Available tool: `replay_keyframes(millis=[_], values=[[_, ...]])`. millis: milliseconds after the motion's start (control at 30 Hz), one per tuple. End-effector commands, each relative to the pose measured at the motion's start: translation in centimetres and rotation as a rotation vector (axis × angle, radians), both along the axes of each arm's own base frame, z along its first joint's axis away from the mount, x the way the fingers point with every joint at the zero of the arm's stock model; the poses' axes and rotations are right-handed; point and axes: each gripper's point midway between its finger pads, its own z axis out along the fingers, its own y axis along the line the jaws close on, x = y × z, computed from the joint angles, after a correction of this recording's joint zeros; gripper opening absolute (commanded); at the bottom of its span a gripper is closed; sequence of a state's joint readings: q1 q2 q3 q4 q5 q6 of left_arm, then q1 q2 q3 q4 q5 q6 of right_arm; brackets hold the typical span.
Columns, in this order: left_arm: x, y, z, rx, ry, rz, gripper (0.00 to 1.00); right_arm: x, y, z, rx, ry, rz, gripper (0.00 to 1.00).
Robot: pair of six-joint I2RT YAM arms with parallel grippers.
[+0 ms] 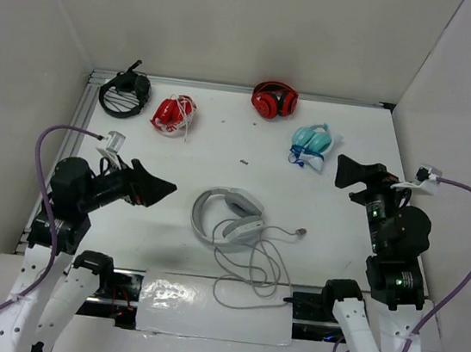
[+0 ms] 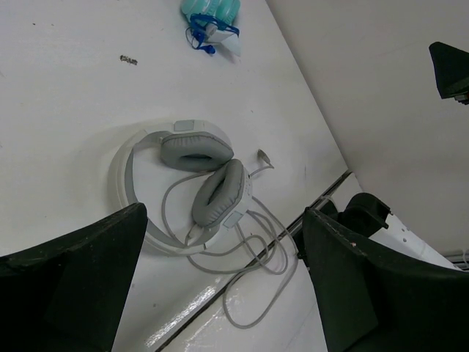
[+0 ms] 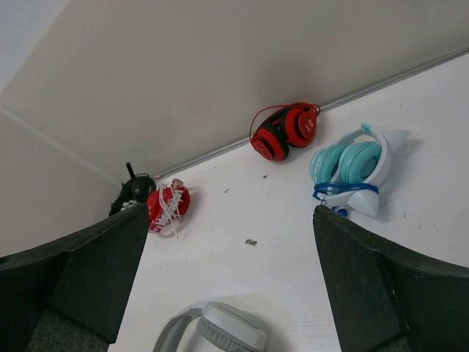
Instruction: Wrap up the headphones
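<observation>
I need to move my left gripper down and toward the right in the top view, onto the wide headband's curved end (image 1: 197,212) (image 2: 124,189), because that part of the headband is clear of the loose cable.
The large white headphones (image 1: 226,216) lie flat on the table near its front middle, earcups folded inward. Their thin grey cable (image 1: 250,275) lies loose in loops toward the front edge, its plug (image 1: 300,232) to the right. They also show in the left wrist view (image 2: 194,180) and partly in the right wrist view (image 3: 220,331). My left gripper (image 1: 160,190) is open and empty, raised to the left of the headphones. My right gripper (image 1: 349,172) is open and empty, raised at the right, well apart from them.
Red headphones (image 1: 273,100) lie at the back. Light-blue headphones (image 1: 312,144) lie at the back right. A red pair wrapped in white cord (image 1: 172,114) and a black pair (image 1: 125,94) lie at the back left. White walls enclose the table.
</observation>
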State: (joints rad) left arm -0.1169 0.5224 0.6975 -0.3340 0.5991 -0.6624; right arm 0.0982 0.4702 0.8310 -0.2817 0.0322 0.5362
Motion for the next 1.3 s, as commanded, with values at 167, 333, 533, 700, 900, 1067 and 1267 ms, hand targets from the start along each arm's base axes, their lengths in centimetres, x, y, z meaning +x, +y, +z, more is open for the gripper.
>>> replay_keyframes(millis=[167,333,533,700,900,1067,1267], values=[[0.5,-0.5,-0.9,-0.018,0.074,-0.019,0.99,0.2,-0.2,-1.2,0.023,0.047,-0.014,1.0],[1.4,-1.7,-3.7,-0.018,0.171,-0.108,0.99,1.9,0.3,-5.8,0.0,0.203,-0.002,1.0],[2.3,-2.5,-9.5,0.072,0.381,-0.067,0.99,3.1,0.4,-10.1,0.018,0.323,-0.03,1.0],[2.2,-3.7,-12.2,0.089,0.455,-0.111,0.99,3.3,0.0,-12.7,-0.002,0.412,-0.096,1.0],[2.8,-5.2,-15.5,0.234,0.558,-0.057,0.99,3.0,-0.6,-14.0,-0.01,0.454,-0.169,1.0],[2.2,-5.5,-19.0,0.385,0.696,0.005,0.94,2.8,-1.0,-14.4,-0.016,0.473,-0.207,1.0],[2.7,-7.3,-21.2,0.432,0.706,-0.04,0.53,2.8,-0.7,-14.2,-0.034,0.458,-0.196,1.0]])
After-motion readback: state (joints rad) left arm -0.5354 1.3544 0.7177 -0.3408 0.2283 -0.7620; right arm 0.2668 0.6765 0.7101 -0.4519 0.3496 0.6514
